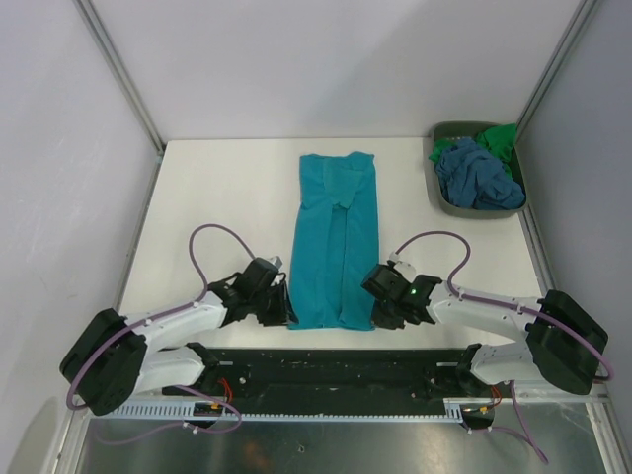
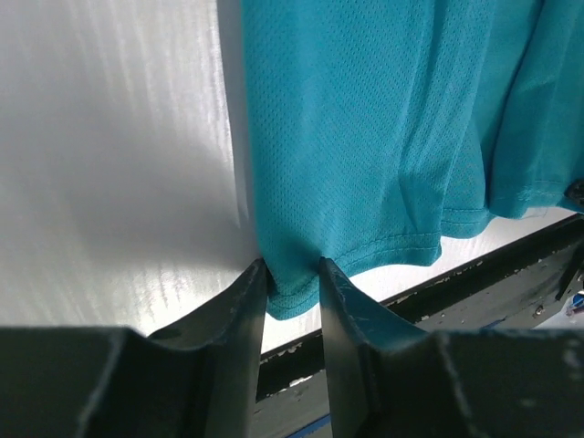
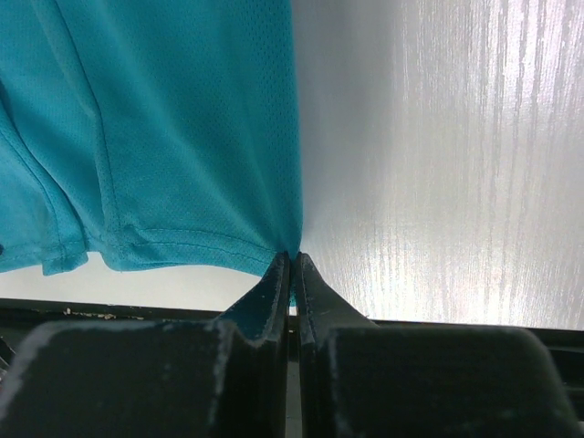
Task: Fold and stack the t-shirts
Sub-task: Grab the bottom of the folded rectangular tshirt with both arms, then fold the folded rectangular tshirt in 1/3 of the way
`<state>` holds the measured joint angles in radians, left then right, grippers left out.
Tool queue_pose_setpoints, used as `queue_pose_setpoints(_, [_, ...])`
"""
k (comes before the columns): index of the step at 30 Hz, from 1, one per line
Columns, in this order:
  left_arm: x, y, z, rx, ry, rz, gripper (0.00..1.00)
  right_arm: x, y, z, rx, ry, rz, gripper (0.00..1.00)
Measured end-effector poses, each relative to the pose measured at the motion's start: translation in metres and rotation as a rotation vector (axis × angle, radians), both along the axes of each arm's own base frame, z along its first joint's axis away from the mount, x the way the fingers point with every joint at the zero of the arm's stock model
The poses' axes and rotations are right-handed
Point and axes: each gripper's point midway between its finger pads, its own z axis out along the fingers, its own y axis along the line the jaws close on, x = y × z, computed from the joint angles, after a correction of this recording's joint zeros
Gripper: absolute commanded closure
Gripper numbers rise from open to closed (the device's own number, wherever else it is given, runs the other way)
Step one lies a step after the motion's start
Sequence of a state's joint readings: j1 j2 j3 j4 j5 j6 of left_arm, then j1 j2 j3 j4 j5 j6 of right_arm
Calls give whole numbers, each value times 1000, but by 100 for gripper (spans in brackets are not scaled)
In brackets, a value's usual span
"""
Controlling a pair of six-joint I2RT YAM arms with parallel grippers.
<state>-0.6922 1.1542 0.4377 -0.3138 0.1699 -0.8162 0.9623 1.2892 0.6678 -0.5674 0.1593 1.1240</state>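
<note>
My right gripper will lift the hem corner next. It will then carry the corner outward to the far half of the still-long strip (image 1: 365,204) and release it there.
The teal t-shirt (image 1: 336,237) lies folded into a long narrow strip in the middle of the white table (image 1: 217,197), collar end far, hem end near. My left gripper (image 1: 286,308) holds the near left hem corner (image 2: 292,292). Its jaws stand a finger-width apart with the bunched cloth filling the gap. My right gripper (image 1: 378,308) is shut tight on the near right hem corner (image 3: 274,239). The slate-blue t-shirt (image 1: 474,176) and the bright green t-shirt (image 1: 499,138) lie crumpled in the bin.
The grey-green plastic bin (image 1: 444,205) stands at the far right corner of the table. The black base rail (image 1: 336,367) runs along the near edge just behind both grippers. Enclosure walls surround the table.
</note>
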Motion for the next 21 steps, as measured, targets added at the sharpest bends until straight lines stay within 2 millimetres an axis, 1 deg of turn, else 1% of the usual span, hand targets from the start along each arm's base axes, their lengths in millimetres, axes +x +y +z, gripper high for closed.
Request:
queue_pose_setpoints(2, [0,-4,-1,-11,2,-6,71,-1,-1,0,-3,-1,1,100])
queue_pose_setpoints(6, [-2,-8,-1,-15,9,-8,88,-1,-3,2,-3,-9,2,100])
queue_pose_setpoints(9, [-8,-10,-2,-12,15,-23,97,-4,-5,4,-8,-13,7,100])
queue_pose_setpoints(13, [-16,-16,4,-28,7,-49,100,-13,-5,8,-9,-17,31,100])
queue_pose_setpoints(16, [-19,-22,16,-65,-18,-58,100,-20,-5,18,15,-32,43,100])
queue_pose_setpoints(18, [-19,-24,22,-81,-30,-55,100,-19,-6,28,46,-56,39,100])
queue_pose_setpoints(21, [-12,-27,32,-78,-37,-47,100,-10,-12,42,76,-87,12,100])
